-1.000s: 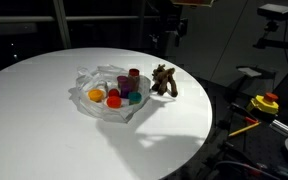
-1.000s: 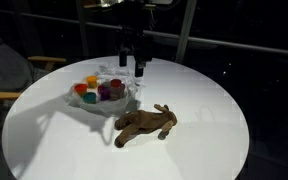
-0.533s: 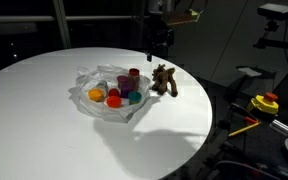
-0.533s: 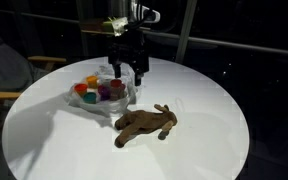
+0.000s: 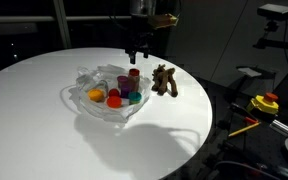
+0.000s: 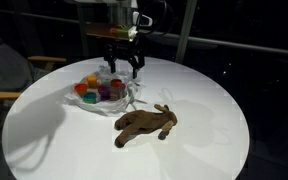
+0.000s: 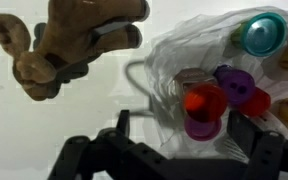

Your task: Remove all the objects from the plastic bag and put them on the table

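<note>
My open gripper lowers onto the bottle's red cap (image 5: pixel 134 73) (image 7: pixel 205 101) next, easing toward the right in the wrist view, because the cap sits nearer that side's finger.
The plastic bag (image 5: pixel 102 100) lies open on the white round table (image 5: pixel 34 120), holding a red-capped bottle (image 5: pixel 133 76) and small orange (image 5: pixel 96 95), red (image 5: pixel 114 99) and teal (image 5: pixel 134 97) pieces. The brown plush animal (image 5: pixel 164 80) lies on the table beside the bag (image 6: pixel 106 95), also seen as plush (image 6: pixel 144 123). My gripper (image 5: pixel 134 52) hangs open just above the bag's far side, gripper (image 6: pixel 122 68). In the wrist view the gripper (image 7: pixel 189 135) frames the red-capped bottle (image 7: pixel 202 105), with a purple piece (image 7: pixel 239 85), a teal piece (image 7: pixel 262 32) and the plush (image 7: pixel 64 40) around it.
A wooden chair (image 6: pixel 4 75) stands by the table's edge. A yellow and red device (image 5: pixel 267 102) sits off the table in an exterior view. Bare white table top (image 6: pixel 204 130) stretches around the plush.
The gripper has moved from above the plush side across and down to hover over the bag, staying open. The bag and the plush have not moved.
</note>
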